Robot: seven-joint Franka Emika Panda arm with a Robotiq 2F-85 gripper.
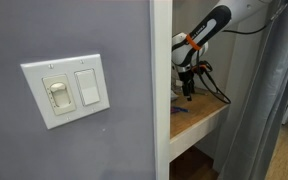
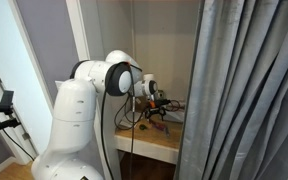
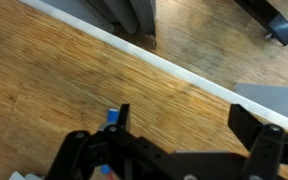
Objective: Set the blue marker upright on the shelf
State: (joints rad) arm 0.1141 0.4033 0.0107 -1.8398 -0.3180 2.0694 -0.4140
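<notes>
My gripper shifts toward the left in the wrist view next and goes down over the blue marker, because only bare wood shows between its open fingers.
In the wrist view the blue marker [image 3: 112,118] shows as a short blue stick on the light wooden shelf [image 3: 54,80]. It lies just outside my left finger, and the gripper body hides its lower part. My gripper [image 3: 184,115] is open, with only bare wood between the fingers. In both exterior views the gripper [image 1: 189,88] [image 2: 157,113] hangs close above the shelf board [image 1: 206,118] [image 2: 154,143] inside the white-framed recess. The marker lies flat.
A white strip [image 3: 174,65] runs along the shelf's edge in the wrist view. A grey wall with a light switch plate [image 1: 66,90] and a white frame post [image 1: 161,90] stand beside the recess. A grey curtain [image 2: 249,90] hangs on its other side. Black cables [image 1: 216,92] trail onto the shelf.
</notes>
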